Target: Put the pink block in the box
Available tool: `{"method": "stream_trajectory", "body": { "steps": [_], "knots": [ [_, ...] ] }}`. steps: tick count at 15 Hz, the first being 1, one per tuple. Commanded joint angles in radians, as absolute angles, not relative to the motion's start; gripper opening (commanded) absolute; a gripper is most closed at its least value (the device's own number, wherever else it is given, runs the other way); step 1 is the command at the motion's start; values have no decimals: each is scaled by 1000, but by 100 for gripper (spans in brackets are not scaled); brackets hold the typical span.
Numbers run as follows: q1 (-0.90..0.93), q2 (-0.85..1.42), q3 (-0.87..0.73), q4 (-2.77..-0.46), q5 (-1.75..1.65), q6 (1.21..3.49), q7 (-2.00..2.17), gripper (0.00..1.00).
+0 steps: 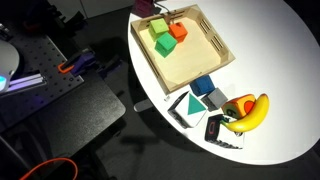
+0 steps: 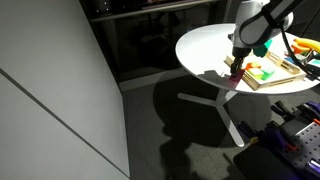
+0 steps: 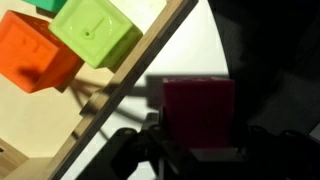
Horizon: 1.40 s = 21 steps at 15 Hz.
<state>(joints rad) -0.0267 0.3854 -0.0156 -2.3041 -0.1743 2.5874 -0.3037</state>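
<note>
The box's light green block is past the side of the box, to the left in the wrist view, so my gripper will next move across to above the light green block and let go.
The pink block sits between my gripper's dark fingers in the wrist view, which are shut on it just outside the box's wooden wall. In an exterior view the block and gripper are at the far corner of the box, at the frame's top edge. In an exterior view the block hangs under the arm near the table's rim, beside the box. Inside the box lie two green blocks and an orange-red cube.
On the white round table, past the box's near end, lie a banana, a blue block, a grey block and black-and-white blocks. The table edge drops off to a dark floor.
</note>
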Motion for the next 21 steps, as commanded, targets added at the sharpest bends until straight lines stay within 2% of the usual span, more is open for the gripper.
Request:
{"method": "stream_trajectory", "body": {
  "steps": [1,17,18,19,21],
  "knots": [
    [-33,280,-27,-2348,-183,2564,-259,31],
    [-178,136,-128,-2463,-34,2490,-231,31],
    [-184,135,-133,-2468,-31,2491,-231,79],
    [-188,135,-138,-2473,-31,2496,-231,82],
    [-192,130,-141,-2483,-31,2499,-233,97]
  ]
}}
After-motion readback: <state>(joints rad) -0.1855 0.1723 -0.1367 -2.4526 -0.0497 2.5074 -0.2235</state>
